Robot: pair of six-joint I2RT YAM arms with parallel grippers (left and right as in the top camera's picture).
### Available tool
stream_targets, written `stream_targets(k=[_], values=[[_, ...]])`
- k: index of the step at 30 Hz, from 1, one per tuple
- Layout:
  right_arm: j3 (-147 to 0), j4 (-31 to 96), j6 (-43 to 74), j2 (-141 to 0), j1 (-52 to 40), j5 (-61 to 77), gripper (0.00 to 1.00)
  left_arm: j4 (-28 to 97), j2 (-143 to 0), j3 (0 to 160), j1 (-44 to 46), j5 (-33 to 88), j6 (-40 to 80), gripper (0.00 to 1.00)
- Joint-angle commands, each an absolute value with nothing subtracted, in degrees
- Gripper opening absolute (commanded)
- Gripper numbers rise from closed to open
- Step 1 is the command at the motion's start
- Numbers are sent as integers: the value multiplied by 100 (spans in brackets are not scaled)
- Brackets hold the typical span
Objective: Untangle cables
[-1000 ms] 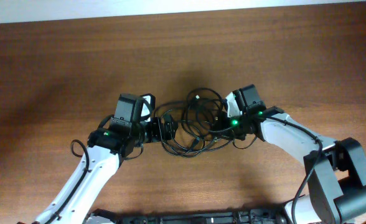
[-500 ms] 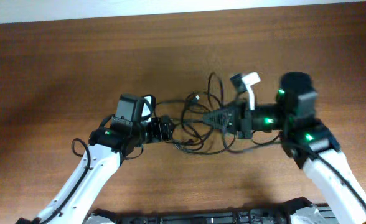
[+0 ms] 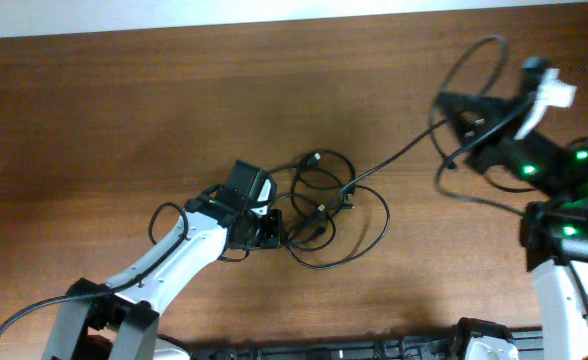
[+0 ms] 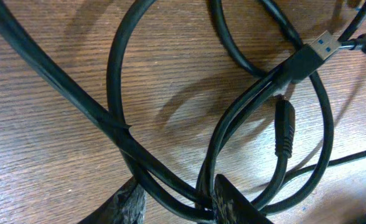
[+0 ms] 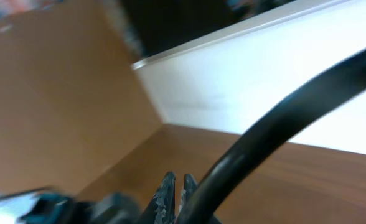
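Observation:
The right gripper pulls the cable to the right in the overhead view next, tilts down and releases it, since bare tabletop lies below, clear of the tangle.
The cables (image 3: 326, 208) lie as a loose tangle of black loops at the table's middle. One cable (image 3: 404, 152) stretches taut from the tangle up to my right gripper (image 3: 452, 108), which is raised at the far right and shut on it; a loop arcs above it. In the right wrist view the cable (image 5: 282, 121) crosses beside the closed fingertips of the gripper (image 5: 178, 183). My left gripper (image 3: 274, 228) is at the tangle's left edge. Seen from the left wrist, that gripper (image 4: 180, 205) has two strands (image 4: 170, 186) pinched between its fingers. A USB plug (image 4: 314, 50) lies beyond.
The brown wooden table (image 3: 124, 100) runs to a white wall along the far edge (image 3: 274, 12). My left arm's own thick wire (image 3: 169, 215) loops beside its wrist. The right arm's base (image 3: 564, 290) stands at the lower right.
My right arm has risen and swung far to the right, drawing one cable out of the tangle. My left gripper has moved slightly right and closed on strands at the tangle's left edge.

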State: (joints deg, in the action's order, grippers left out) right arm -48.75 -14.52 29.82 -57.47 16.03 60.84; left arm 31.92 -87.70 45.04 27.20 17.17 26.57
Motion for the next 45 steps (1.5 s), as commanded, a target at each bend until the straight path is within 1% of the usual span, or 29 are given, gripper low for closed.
stream_targets(k=[1,4,6,7,11,15,16,17,18,19,20,21,23,26,28,29,30,32,34,35,36,37,39,41,43,45], values=[[-5227,-1485,2945,-5771,2357,5883,4,3199,-8818,4504,2738,1653,2620,36],[-6051,-1481,2947,-5924,2910,5697,5,3199,-8818,4504,2738,1651,2617,36],[-6632,-1479,3120,-6149,3026,5693,5,3203,-8818,4504,2738,1603,2617,34],[-7146,-1476,3258,-6377,3081,5697,5,3221,-8818,4504,2738,1514,2617,33],[-9111,-539,3288,-7474,3127,5693,5,3218,-8818,4504,2738,1369,2620,29],[-10160,283,3288,-8298,3124,5695,5,3218,-8818,4504,2738,1372,2622,28],[-10208,714,3142,-8385,3122,5693,4,3210,-8818,4504,2738,1374,2624,30],[-10208,1223,2714,-8407,3118,5669,4,3173,-8818,4504,2738,1417,2624,38],[-10206,2075,2139,-8412,3111,5408,4,3057,-8818,4504,2738,1579,2624,63],[-10206,3203,1514,-8412,3048,4755,4,2779,-8818,4504,2738,1973,2624,97],[-10204,4071,1190,-8412,2985,4062,4,2451,-8818,4504,2738,2443,2624,99],[-10180,4720,1083,-8414,2899,3430,4,2193,-8818,4504,2738,2685,2624,99],[-10178,6077,1090,-8473,2637,2268,4,1715,-8818,4504,2740,2829,2626,99],[-10082,7389,1094,-8663,2130,1382,4,1352,-8818,4504,2738,2827,2626,99],[-9998,7830,1094,-8785,1931,1190,4,1372,-8818,4504,2740,2829,2624,99],[-9751,8180,1094,-8906,1723,1041,4,1400,-8818,4504,2738,2827,2624,99],[-9467,8224,1096,-8938,1581,1052,4,1415,-8818,4504,2740,2827,2624,99],[-8595,7999,1094,-8941,1179,1127,4,1409,-8818,4504,2738,2801,2622,99],[-7730,7363,1096,-8941,766,1297,4,1398,-8818,4504,2738,2698,2622,99],[-7286,6860,1096,-8941,528,1332,20,1400,-8818,4504,2738,2700,2624,99],[-6936,6370,1096,-8941,325,1330,41,1439,-8818,4504,2738,2703,2624,99],[-6825,6158,1096,-8941,211,1328,60,1511,-8818,4504,2738,2703,2624,99],[-6847,6104,1140,-8941,189,1330,76,1625,-8818,4504,2738,2700,2622,99],[-6860,6104,1138,-8941,200,1330,85,1678,-8818,4504,2738,2700,2624,99],[-6879,6117,1135,-8938,200,1330,87,1678,-8818,4504,2738,2703,2624,99],[-7220,6136,1135,-8930,200,1330,87,1680,-8818,4504,2738,2707,2624,99]])
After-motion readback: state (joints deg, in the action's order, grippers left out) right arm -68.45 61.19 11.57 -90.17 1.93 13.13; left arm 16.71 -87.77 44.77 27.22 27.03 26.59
